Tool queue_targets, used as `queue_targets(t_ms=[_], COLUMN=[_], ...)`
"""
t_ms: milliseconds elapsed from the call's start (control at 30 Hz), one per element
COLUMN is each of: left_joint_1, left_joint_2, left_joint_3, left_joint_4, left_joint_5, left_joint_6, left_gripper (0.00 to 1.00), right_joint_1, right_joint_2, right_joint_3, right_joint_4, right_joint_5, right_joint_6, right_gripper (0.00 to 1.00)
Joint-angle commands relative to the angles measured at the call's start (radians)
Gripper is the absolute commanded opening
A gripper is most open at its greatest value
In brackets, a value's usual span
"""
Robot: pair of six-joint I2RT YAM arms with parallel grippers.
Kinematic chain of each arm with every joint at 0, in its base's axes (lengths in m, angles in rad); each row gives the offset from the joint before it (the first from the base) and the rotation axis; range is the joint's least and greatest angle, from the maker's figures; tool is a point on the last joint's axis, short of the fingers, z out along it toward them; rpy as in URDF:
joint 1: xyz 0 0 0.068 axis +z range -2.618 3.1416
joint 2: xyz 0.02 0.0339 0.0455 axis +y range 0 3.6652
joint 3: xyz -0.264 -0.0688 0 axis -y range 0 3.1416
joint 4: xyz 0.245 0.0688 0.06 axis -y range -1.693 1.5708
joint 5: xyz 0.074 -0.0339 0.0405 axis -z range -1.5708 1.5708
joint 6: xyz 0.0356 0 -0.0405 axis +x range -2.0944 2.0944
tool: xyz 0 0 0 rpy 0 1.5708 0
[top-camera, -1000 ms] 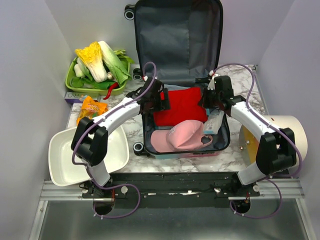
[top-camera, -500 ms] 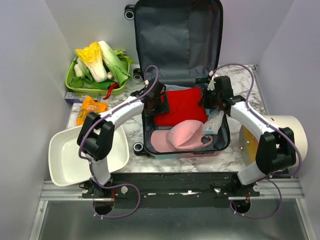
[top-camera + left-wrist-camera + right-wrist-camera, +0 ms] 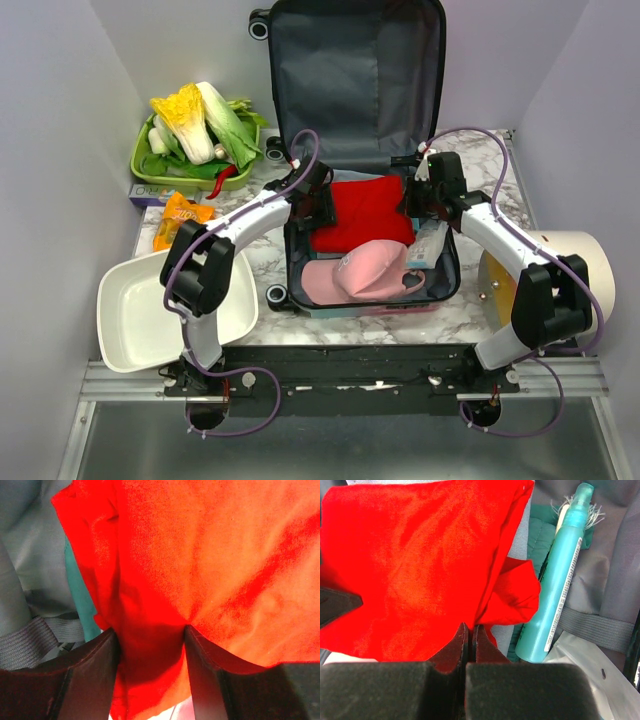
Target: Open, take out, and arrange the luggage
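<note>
The white basin is empty, so my right gripper will rise, carry the red garment left in the top view and release it down in there.
The luggage lies open, its grey-lined lid leaning on the back wall. The lower half holds a folded red garment, a pink cap and a teal spray bottle. My left gripper is pressed down on the garment's left edge. In the left wrist view its fingers stand apart, with a fold of the red garment filling the left gripper's gap. My right gripper is at the garment's right edge. There the right gripper is shut on the red cloth.
A green tray of vegetables sits at the back left, with an orange snack bag in front of it. A white basin overhangs the near left edge. A cream cylinder lies at the right. A clear plastic bag lies beside the bottle.
My left arm has lowered onto the red garment, and its jaws have narrowed around a fold. The right arm has not moved.
</note>
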Motion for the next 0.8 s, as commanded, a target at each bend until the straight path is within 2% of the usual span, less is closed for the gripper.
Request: queue_targets(t_ms=[0, 67, 100, 133, 167, 433, 667, 767], left_joint_1=[-0.001, -0.001, -0.001, 0.001, -0.001, -0.015, -0.016, -0.016], left_joint_2=[0.002, -0.012, -0.015, -0.018, -0.016, -0.111, -0.113, -0.131], left_joint_3=[0.017, 0.018, 0.02, 0.031, 0.038, 0.087, 0.178, 0.183], left_joint_4=[0.014, 0.032, 0.04, 0.043, 0.042, 0.046, -0.067, -0.053], left_joint_5=[0.044, 0.051, 0.054, 0.065, 0.068, 0.062, 0.015, -0.008], left_joint_6=[-0.005, -0.002, 0.001, 0.003, 0.01, 0.075, 0.118, 0.136], left_gripper=[0.49, 0.35, 0.17, 0.05, 0.0, 0.0, 0.0, 0.0], right_joint_1=[-0.01, -0.008, -0.008, -0.01, -0.008, -0.007, -0.008, -0.005], right_joint_2=[-0.007, -0.007, -0.012, -0.015, -0.018, -0.097, -0.125, -0.13], right_joint_3=[0.028, 0.028, 0.03, 0.03, 0.03, 0.031, 0.036, 0.061], right_joint_4=[-0.02, -0.022, -0.02, -0.02, -0.019, -0.003, 0.003, 0.003], right_joint_5=[0.018, 0.014, 0.006, -0.002, -0.008, -0.052, -0.072, -0.1], right_joint_6=[-0.014, -0.016, -0.02, -0.026, -0.033, -0.059, -0.068, -0.066], right_gripper=[0.01, 0.01, 0.01, 0.01, 0.01, 0.01, 0.01, 0.01])
